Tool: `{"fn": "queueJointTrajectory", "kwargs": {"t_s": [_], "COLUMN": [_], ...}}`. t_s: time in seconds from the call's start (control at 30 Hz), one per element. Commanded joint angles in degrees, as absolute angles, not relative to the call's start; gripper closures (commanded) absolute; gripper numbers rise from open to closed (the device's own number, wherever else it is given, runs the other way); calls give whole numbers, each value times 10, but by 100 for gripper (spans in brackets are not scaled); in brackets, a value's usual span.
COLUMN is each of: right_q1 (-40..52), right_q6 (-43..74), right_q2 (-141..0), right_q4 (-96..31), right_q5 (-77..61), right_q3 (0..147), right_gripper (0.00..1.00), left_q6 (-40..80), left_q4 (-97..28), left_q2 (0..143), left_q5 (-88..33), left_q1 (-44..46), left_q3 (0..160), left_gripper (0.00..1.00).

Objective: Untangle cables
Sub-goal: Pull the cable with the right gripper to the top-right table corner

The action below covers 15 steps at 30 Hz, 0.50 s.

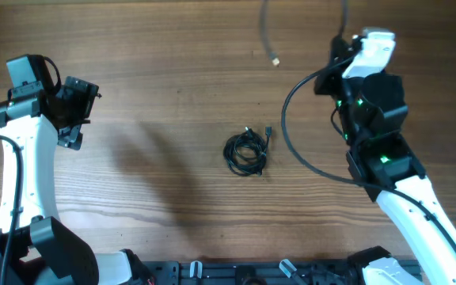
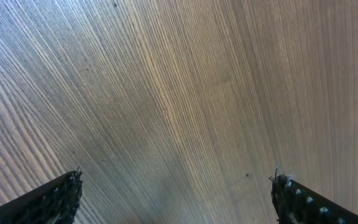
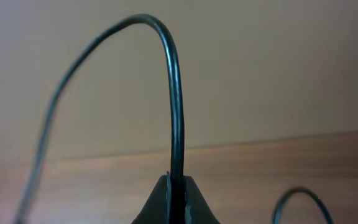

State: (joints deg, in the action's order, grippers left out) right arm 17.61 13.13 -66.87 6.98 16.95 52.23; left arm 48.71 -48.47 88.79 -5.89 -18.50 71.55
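I need to swing my right gripper to the right in the overhead view and down to release the cable over bare wood, clear of the heap of cables.
A fist-sized bunch of thin black cables (image 1: 248, 150) with small plug ends lies on the wooden table near the middle. My right gripper (image 1: 341, 41) (image 3: 178, 186) is at the far right, shut on a single black cable (image 3: 174, 93). That cable arcs up and off to the left. In the overhead view it leaves the top edge (image 1: 344, 16), and a loose end with a light plug (image 1: 275, 60) lies at the top centre. My left gripper (image 1: 76, 111) (image 2: 179, 193) is open and empty over bare wood at the far left, well away from the bunch.
A thicker black wire (image 1: 287, 131) loops from the right arm over the table, right of the bunch. Part of a black loop (image 3: 303, 202) shows at the lower right of the right wrist view. The arm bases stand along the front edge.
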Motion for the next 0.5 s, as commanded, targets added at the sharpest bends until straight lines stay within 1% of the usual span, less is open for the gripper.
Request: {"fn": "queueJointTrajectory", "kwargs": {"t_s": [0.0, 0.07, 0.13, 0.2, 0.3, 0.37, 0.4, 0.47], "right_q1": [136, 95, 70, 46, -7, -49, -67, -97], "right_q6": [142, 119, 70, 35, 28, 17, 16, -1], "right_q2": [-707, -747, -766, -787, -870, -959, -1001, -1062], "right_q4": [78, 103, 144, 142, 18, -105, -156, -214], "right_q5": [285, 284, 281, 263, 181, 128, 123, 107], "right_q3": [531, 532, 546, 610, 802, 946, 999, 1055], "right_gripper": [96, 96, 96, 96, 96, 96, 96, 96], "left_q6": [482, 482, 482, 482, 482, 482, 482, 482], "left_q4": [-485, -487, -490, -489, -489, -489, -490, -492], "left_q2": [879, 879, 879, 879, 879, 879, 879, 879], "left_q5": [-55, -55, -55, -55, -55, -55, -55, -55], "left_q1": [-185, -185, -185, -185, -185, -185, -185, -185], "left_q3": [721, 721, 721, 721, 721, 721, 721, 721], "left_gripper": [0, 0, 0, 0, 0, 0, 0, 0]}}
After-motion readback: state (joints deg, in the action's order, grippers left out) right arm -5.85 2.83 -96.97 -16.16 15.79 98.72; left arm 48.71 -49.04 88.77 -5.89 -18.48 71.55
